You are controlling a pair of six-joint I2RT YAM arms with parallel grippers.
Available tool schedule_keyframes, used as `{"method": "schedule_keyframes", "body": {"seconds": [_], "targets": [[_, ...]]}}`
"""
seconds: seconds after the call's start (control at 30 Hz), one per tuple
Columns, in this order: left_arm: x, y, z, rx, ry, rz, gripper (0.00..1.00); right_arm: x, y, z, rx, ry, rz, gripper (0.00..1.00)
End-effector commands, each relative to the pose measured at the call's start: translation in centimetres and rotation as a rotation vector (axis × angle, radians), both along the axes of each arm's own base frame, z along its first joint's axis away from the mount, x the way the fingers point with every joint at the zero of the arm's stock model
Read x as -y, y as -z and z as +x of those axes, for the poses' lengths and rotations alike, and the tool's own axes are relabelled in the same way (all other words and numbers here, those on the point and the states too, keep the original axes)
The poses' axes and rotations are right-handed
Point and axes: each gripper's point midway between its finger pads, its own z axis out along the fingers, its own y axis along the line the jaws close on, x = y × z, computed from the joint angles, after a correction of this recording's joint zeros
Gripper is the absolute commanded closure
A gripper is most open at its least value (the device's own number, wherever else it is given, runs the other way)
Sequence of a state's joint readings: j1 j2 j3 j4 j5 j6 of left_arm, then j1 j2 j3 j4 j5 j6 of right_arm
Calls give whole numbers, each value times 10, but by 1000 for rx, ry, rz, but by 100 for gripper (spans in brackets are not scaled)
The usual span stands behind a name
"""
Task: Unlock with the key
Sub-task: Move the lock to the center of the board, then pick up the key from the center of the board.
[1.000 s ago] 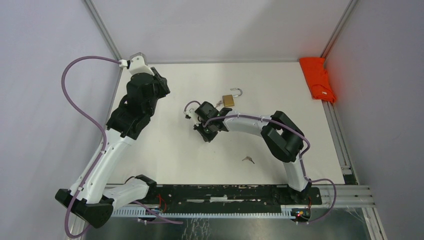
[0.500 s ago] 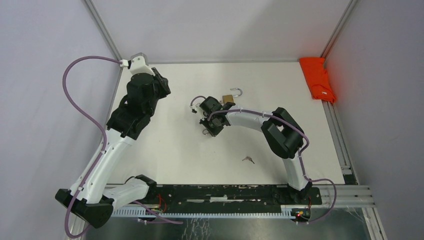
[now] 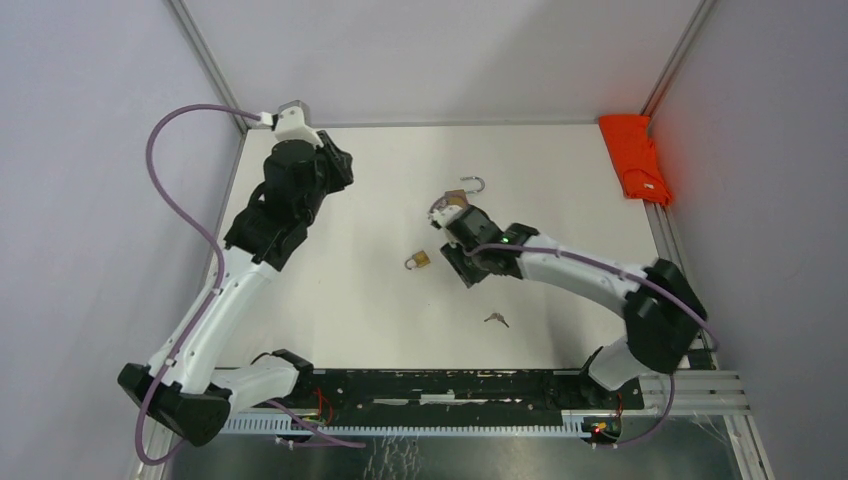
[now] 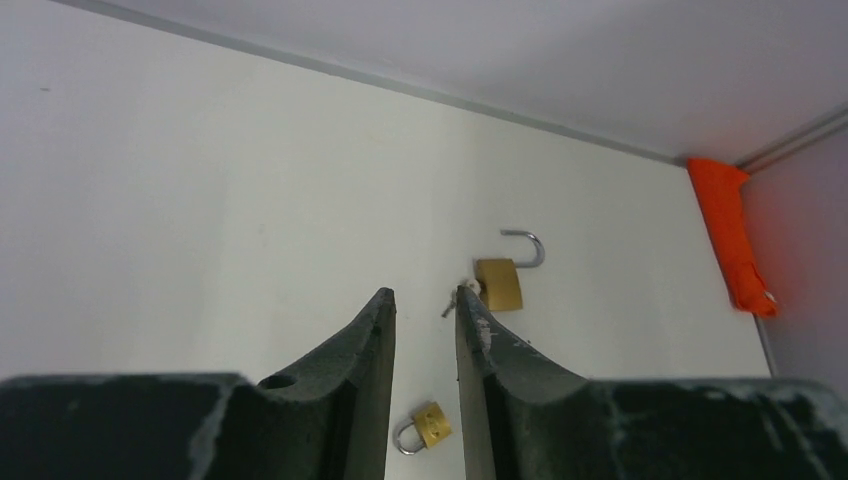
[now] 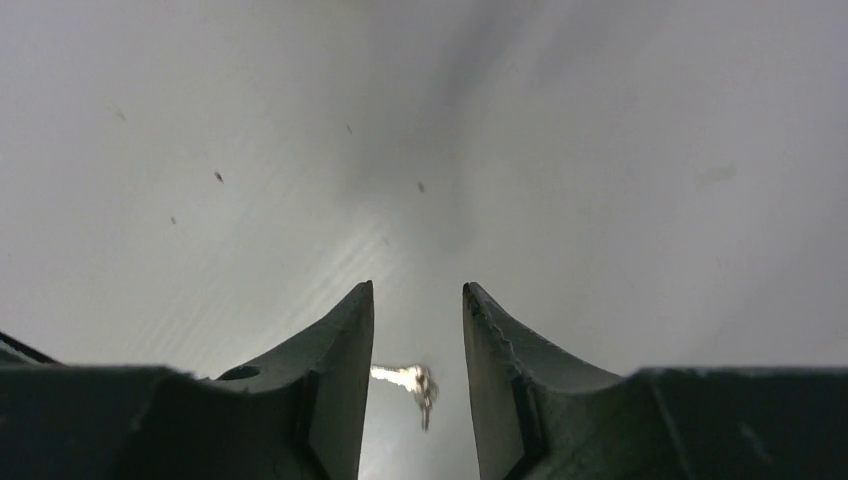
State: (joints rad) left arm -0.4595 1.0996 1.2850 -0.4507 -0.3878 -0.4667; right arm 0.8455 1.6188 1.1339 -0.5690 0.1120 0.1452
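Observation:
The ring of the loose key [image 5: 419,380] comes next, and my right gripper will go down and back onto it.
A small brass padlock [image 3: 419,261] [image 4: 425,427] lies on the white table with its shackle shut. A larger brass padlock [image 3: 460,197] [image 4: 498,283] lies further back, its shackle swung open, with a key [image 4: 449,304] at its left side. Another key [image 3: 496,320] [image 5: 408,378] lies loose nearer the front. My right gripper [image 3: 462,268] [image 5: 417,290] stands open just right of the small padlock, holding nothing; that key shows on the table between its fingers. My left gripper [image 3: 338,168] [image 4: 422,300] hovers open and empty at the back left, facing both padlocks.
An orange cloth [image 3: 635,158] [image 4: 735,235] lies at the back right corner by the frame rail. Grey walls close the table in on three sides. My right forearm [image 3: 570,268] stretches across the right half of the table.
My right gripper opened, leaving the small padlock on the table, and swung to the right. My left arm shifted slightly back and to the right.

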Motion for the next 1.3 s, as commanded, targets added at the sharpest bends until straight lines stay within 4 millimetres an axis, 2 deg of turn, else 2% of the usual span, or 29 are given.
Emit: {"method": "schedule_keyframes", "body": {"seconds": [0.0,0.13,0.23,0.3,0.4,0.8,1.03,1.1,1.17,1.27], "targets": [[46,7,16,1,184,-80,65,45,-1,-20,15,161,-26,56],[90,28,23,-73,372,-134,70,60,12,-40,-21,169,-23,59],[102,49,29,-140,405,-140,73,66,22,-57,-59,155,-8,60],[101,63,32,-176,387,-130,73,71,29,-66,-76,151,-6,60],[102,72,33,-201,384,-130,73,80,36,-75,-88,159,-16,59],[104,80,32,-222,392,-138,74,77,47,-71,-75,146,-12,62],[103,85,32,-231,390,-128,73,79,59,-73,-95,133,-44,69],[104,87,32,-236,392,-126,74,80,64,-73,-100,132,-56,73],[105,89,32,-242,399,-124,74,83,67,-72,-97,138,-72,85],[106,91,32,-245,408,-119,74,81,66,-68,-82,142,-68,97]]}}
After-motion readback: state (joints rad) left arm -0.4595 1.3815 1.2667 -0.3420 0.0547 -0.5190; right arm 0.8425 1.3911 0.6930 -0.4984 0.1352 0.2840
